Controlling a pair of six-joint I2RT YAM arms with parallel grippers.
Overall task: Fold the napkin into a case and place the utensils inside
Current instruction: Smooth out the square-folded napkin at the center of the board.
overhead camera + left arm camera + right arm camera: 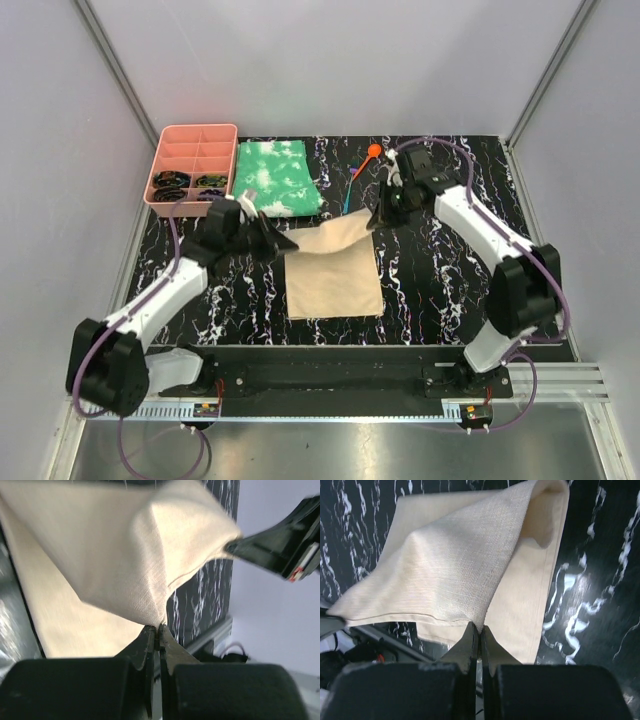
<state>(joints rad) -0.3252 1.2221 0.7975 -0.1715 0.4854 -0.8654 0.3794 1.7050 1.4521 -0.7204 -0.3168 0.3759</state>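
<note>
My left gripper holds the napkin's corner. Next it will move back and down to the napkin's near edge [294, 314] and let go there, because the napkin's near half still lies flat and uncovered.
The tan napkin [335, 280] lies mid-table, its far edge lifted off the mat. My left gripper [291, 241] is shut on the far left corner, and the left wrist view shows cloth pinched at the fingertips [159, 626] with the napkin [115, 555] draping away. My right gripper [375, 219] is shut on the far right corner [480, 626], the napkin [455, 565] hanging in a fold over its flat part. The utensils lie behind the napkin: an orange spoon [374, 152] and a slim blue one [350, 190].
A green-and-white mottled cloth [276, 178] lies at the back left of the mat. Beside it stands a pink compartment tray [190, 135] with small dark items. White walls enclose the black marbled mat [430, 280].
</note>
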